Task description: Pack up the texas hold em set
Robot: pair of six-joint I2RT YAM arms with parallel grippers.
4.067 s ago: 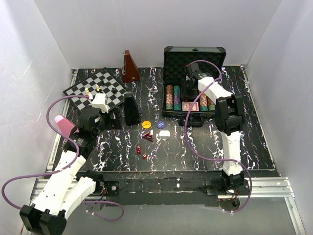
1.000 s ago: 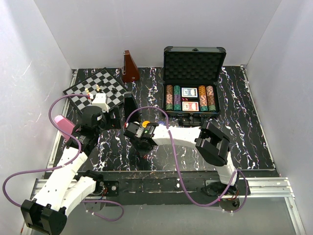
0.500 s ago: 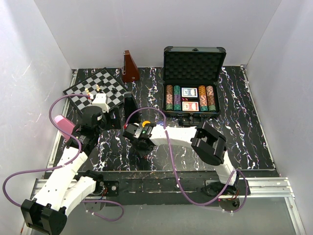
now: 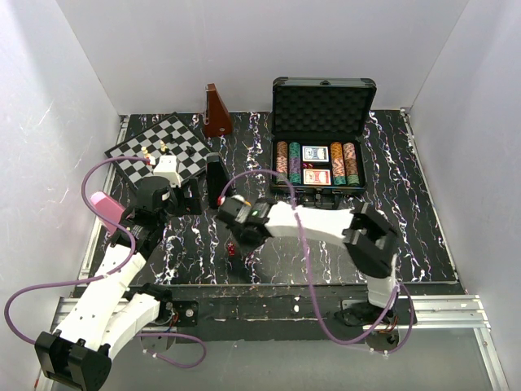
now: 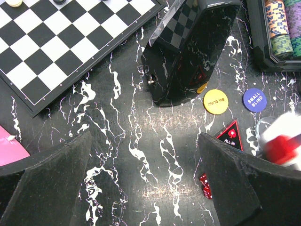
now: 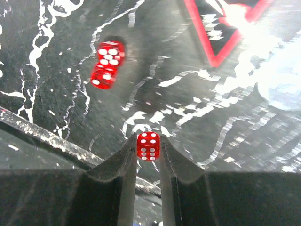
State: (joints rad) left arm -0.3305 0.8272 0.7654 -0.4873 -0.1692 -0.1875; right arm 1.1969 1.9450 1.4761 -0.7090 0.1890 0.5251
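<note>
I should move my right gripper up and outward next, then down there, and let go of the die (image 6: 148, 145).
The black case (image 4: 324, 83) stands open at the back with chip rows (image 4: 282, 161) and card decks (image 4: 315, 153) inside. My right gripper (image 6: 148, 147) is shut on a small red die (image 6: 148, 145), pinched at the fingertips just above the table. Two more red dice (image 6: 107, 64) lie together on the table to its left. In the top view the right gripper (image 4: 243, 236) hangs over the table's front middle beside those dice (image 4: 230, 249). My left gripper (image 5: 141, 188) is open and holds nothing. Yellow button (image 5: 215, 100), blue button (image 5: 254, 99) and the red-edged "ALL IN" triangle (image 5: 231, 136) lie ahead of it.
A black pyramid-shaped object (image 4: 215, 181) stands just ahead of the left gripper (image 4: 189, 195). The chessboard (image 4: 163, 151) lies at the back left, with a brown pyramid (image 4: 216, 112) behind it. A pink object (image 4: 106, 208) sits at the left edge.
The right gripper's jaws have narrowed onto one die and lifted it, and the arm has swung far left and forward from the case. The left arm has not moved.
</note>
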